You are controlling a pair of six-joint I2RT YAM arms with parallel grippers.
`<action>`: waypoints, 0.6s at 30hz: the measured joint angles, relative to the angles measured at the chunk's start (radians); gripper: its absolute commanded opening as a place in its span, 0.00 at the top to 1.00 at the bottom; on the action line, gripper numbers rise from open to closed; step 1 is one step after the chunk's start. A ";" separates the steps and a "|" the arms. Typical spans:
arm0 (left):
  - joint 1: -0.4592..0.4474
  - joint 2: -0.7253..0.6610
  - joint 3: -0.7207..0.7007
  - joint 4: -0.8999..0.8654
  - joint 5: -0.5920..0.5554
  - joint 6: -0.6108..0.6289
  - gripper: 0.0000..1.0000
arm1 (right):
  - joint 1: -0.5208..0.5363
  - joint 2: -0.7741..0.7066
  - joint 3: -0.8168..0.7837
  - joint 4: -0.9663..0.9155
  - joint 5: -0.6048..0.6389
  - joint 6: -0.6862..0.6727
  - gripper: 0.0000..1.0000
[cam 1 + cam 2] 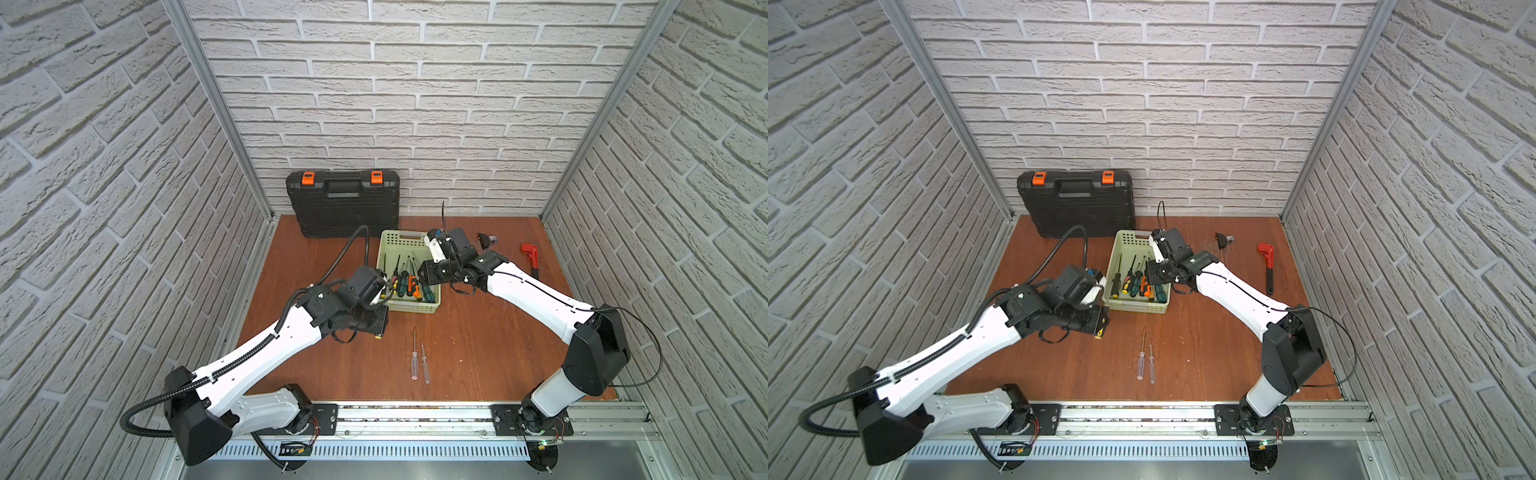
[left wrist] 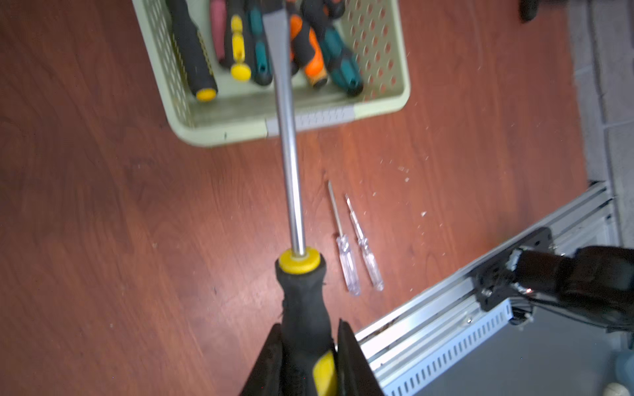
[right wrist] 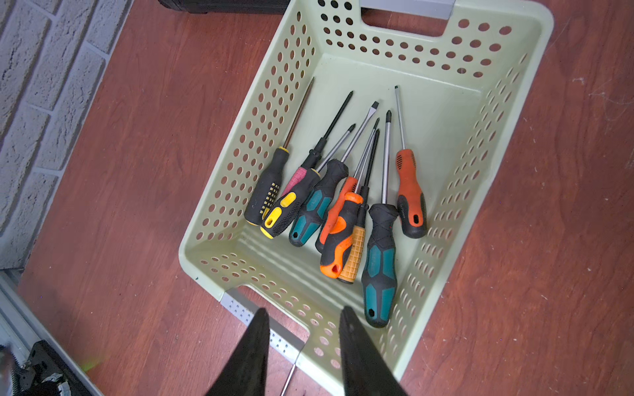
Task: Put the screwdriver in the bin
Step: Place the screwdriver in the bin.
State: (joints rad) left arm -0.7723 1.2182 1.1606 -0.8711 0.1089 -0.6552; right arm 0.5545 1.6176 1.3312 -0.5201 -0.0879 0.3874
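Note:
I next need to move my left gripper outward and down over the pink handle to release, because the held handle is short of the bin.
My left gripper is shut on the black handle of a black-and-yellow screwdriver. Its long steel shaft reaches over the near rim of the pale green bin, with the flat tip above the tools inside. In both top views the bin stands mid-table between the two wrists. Several screwdrivers lie in the bin. My right gripper hangs open over the bin's corner with nothing between its fingers.
Two small clear-handled screwdrivers lie side by side on the wooden table in front of the bin. A black toolcase leans on the back wall. A red pipe wrench and a small dark part lie at the right.

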 measured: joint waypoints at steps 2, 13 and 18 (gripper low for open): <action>0.048 0.065 0.053 0.026 0.024 0.037 0.89 | 0.000 -0.001 -0.008 0.000 0.000 0.001 0.64; 0.182 0.558 0.395 0.022 -0.024 0.174 0.91 | 0.000 -0.068 -0.085 -0.001 0.003 0.005 0.64; 0.192 0.693 0.476 -0.008 -0.085 0.202 0.90 | 0.002 -0.089 -0.122 0.004 -0.003 0.024 0.65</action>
State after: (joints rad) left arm -0.5804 1.9110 1.6367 -0.8795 0.0238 -0.4534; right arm 0.5560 1.5284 1.2087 -0.5163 -0.0910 0.4114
